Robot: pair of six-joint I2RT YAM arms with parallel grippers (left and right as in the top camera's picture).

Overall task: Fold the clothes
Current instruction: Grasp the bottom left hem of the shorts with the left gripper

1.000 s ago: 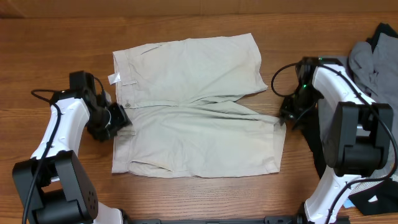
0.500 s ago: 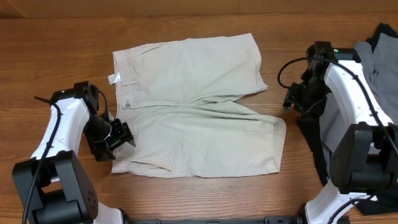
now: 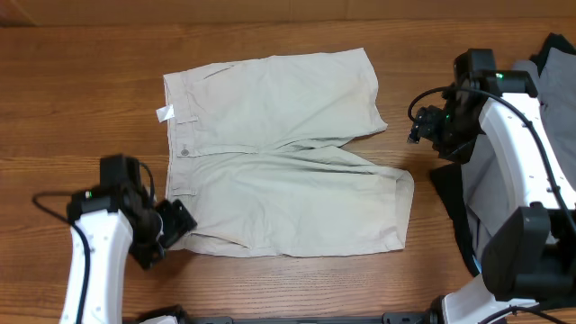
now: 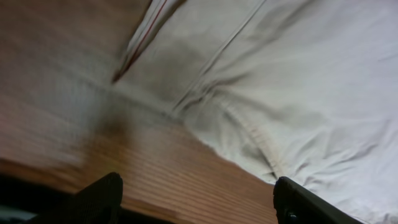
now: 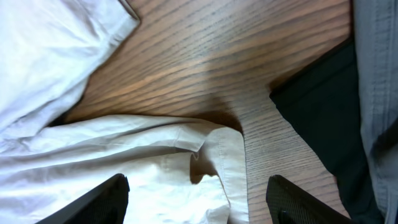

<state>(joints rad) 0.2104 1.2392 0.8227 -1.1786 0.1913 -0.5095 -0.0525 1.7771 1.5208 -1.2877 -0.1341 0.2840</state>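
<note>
The left gripper turns next and moves down onto the near waistband corner (image 3: 181,244) (image 4: 138,88) below it and closes there, because bare wood leaves its fingers room.
Pale beige khaki shorts (image 3: 279,153) lie flat in the middle of the table, waistband to the left with a button (image 3: 186,151) and a small white label (image 3: 165,113), legs to the right. My left gripper (image 3: 174,225) is open and empty at the shorts' near left corner; its wrist view shows blurred fabric (image 4: 292,81) and wood between the fingers (image 4: 102,196). My right gripper (image 3: 421,130) is open and empty, right of the leg hems; its wrist view shows a hem (image 5: 214,158) between the fingers (image 5: 99,202).
A pile of grey (image 3: 540,90) and black (image 3: 454,202) garments lies at the right edge, partly under my right arm. It also shows in the right wrist view (image 5: 379,93). Bare wood table (image 3: 81,99) surrounds the shorts.
My left gripper moved toward the near edge, from the waistband's middle to the shorts' near left corner. My right gripper moved up and right, away from the leg hem.
</note>
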